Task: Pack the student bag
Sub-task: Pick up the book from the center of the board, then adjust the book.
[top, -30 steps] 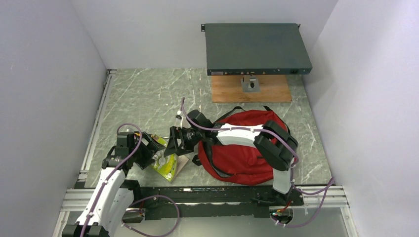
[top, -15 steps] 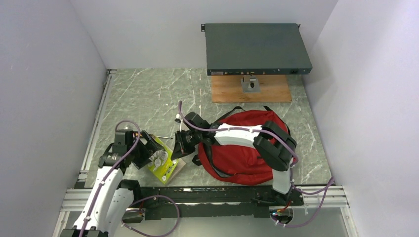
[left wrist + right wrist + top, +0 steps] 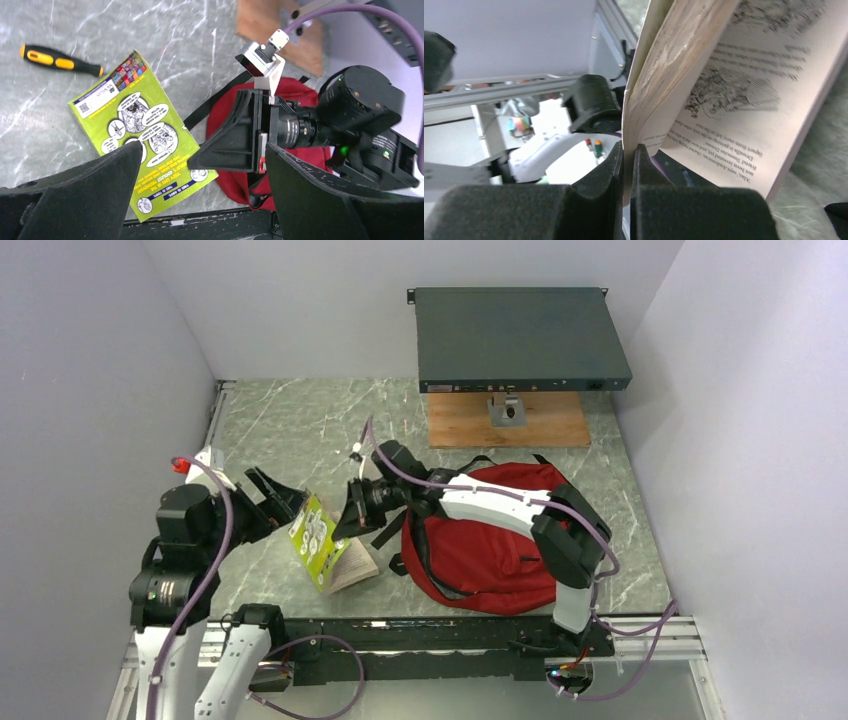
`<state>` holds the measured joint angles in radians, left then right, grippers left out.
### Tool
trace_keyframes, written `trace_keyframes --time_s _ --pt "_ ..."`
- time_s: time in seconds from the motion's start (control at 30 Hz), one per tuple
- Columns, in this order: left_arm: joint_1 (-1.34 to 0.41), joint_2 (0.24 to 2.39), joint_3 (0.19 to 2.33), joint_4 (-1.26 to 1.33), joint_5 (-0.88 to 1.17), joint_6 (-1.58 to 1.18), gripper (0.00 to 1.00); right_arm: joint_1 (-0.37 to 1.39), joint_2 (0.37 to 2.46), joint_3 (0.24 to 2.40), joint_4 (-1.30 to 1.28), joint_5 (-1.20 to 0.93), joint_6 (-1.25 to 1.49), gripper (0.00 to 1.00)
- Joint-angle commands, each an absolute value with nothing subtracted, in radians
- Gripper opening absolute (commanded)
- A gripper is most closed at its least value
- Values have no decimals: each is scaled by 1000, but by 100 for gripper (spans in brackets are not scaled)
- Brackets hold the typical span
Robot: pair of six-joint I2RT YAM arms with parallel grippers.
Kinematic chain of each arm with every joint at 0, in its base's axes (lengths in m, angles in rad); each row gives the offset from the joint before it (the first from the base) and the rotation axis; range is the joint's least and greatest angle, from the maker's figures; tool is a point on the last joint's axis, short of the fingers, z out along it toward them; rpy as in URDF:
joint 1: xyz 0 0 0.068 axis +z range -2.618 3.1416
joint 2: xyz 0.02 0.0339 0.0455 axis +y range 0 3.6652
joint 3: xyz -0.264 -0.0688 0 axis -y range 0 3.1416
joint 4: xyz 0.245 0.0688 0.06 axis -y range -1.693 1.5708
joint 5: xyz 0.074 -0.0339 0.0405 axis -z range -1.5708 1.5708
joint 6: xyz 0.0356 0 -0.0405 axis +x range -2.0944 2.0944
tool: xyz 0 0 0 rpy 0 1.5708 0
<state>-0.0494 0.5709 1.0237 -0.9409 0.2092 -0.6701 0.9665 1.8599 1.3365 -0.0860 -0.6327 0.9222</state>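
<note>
The left gripper should next turn sideways and move toward the book (image 3: 316, 538), with its fingers on both sides of the book's spine edge, because the right gripper pinches only the cover and a few pages.
The student bag (image 3: 490, 552) is a dark red backpack lying flat at the table's right middle, with its black straps towards the left. A lime-green comic-covered book (image 3: 316, 538) stands tilted just left of it. My right gripper (image 3: 352, 512) is shut on the book's edge, and in the right wrist view the fingers (image 3: 614, 165) pinch the cover and a few pages of the book (image 3: 744, 85) while the rest fan open. My left gripper (image 3: 270, 502) hangs open to the left of the book, apart from it. Seen from the left wrist, the book (image 3: 135, 130) and bag (image 3: 233, 184) lie below.
An orange-and-black screwdriver (image 3: 60, 60) lies on the marble table beyond the book. At the back sits a wooden board (image 3: 506, 422) with a dark metal box (image 3: 520, 338) above it. White walls close in on both sides.
My right gripper has shut on the book's edge and tipped it up off the table. The left arm has let the book go, risen and drawn back to the left.
</note>
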Motion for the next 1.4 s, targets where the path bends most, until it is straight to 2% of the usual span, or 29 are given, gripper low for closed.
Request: trace_keyframes --time_s 0.0,0.13,0.47,0.6,0.73,0.87,1.3,1.37 --pt "-52 551 1134 -990 210 -620 99 909 1706 1396 116 -745 1059 0" --pt "-52 539 1144 -950 293 -645 100 840 1614 1347 218 -787 1166 0" --pt "-52 566 961 -724 582 -846 100 702 1414 1198 425 -839 1280 0" --pt "-51 544 840 -488 697 -1024 100 695 1358 1134 521 -837 1312 0" --pt "-52 525 614 -102 828 -1347 100 689 1321 1090 575 -825 1336 0" --pt "-52 515 443 202 863 -1573 100 687 1315 1061 640 -831 1370 0" --pt "-103 594 372 537 880 -1810 100 689 1352 1000 852 -852 1437 0" --pt "-103 609 378 581 883 -1812 96 689 1354 987 850 -864 1436 0"
